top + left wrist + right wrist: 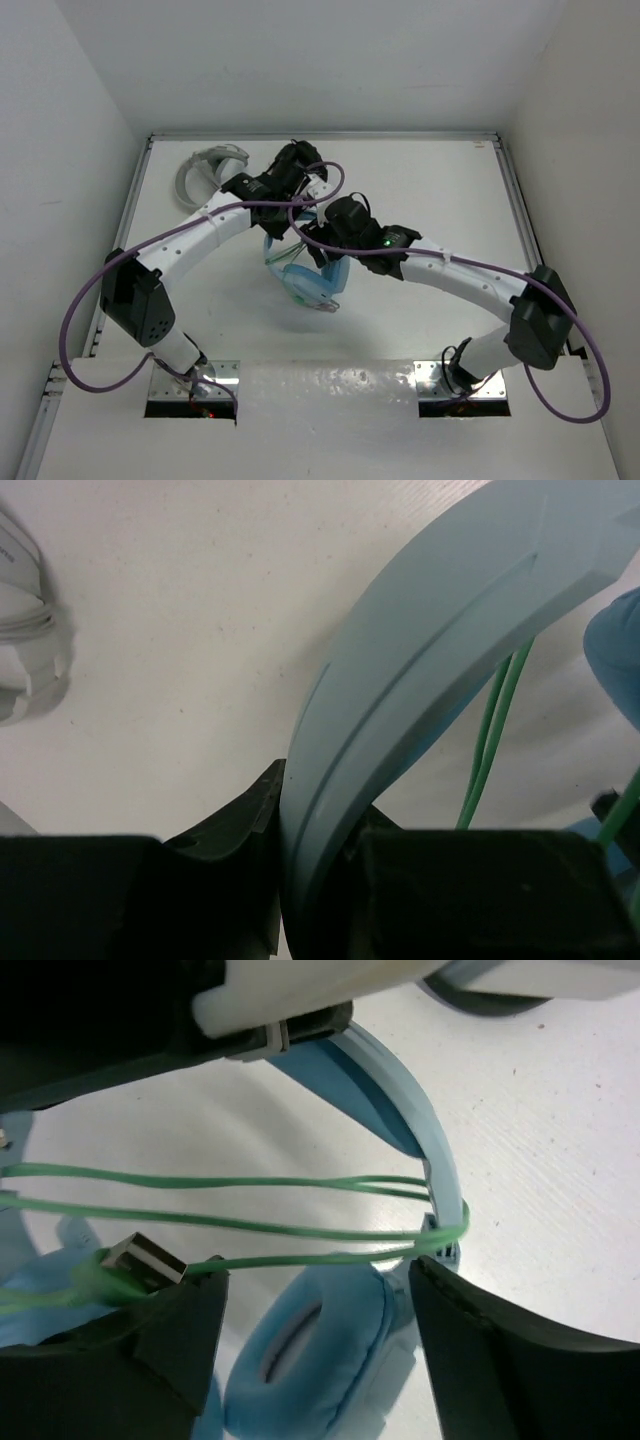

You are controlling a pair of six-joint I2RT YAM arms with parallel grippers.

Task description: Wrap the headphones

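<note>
My left gripper holds the headphones' headband and will next release it back down on the bare near tabletop, below and to its left in the top view.
The light blue headphones (312, 283) lie at mid-table between both arms. My left gripper (315, 815) is shut on their blue headband (450, 630), which rises to the upper right in the left wrist view. In the top view the left gripper (303, 208) sits just behind the headphones. My right gripper (315, 1290) is open. Several strands of the thin green cable (300, 1222) stretch across its gap and round the headband (405, 1110). The cable's metal USB plug (145, 1258) lies against the right gripper's left fingertip in the right wrist view. A padded ear cup (310, 1355) lies below the jaws. The right gripper (322, 238) is over the headphones.
Grey-white headphones (205, 170) lie at the back left, also at the left edge of the left wrist view (25, 630). White walls enclose the table on three sides. The purple arm cables (320, 175) loop above the work area.
</note>
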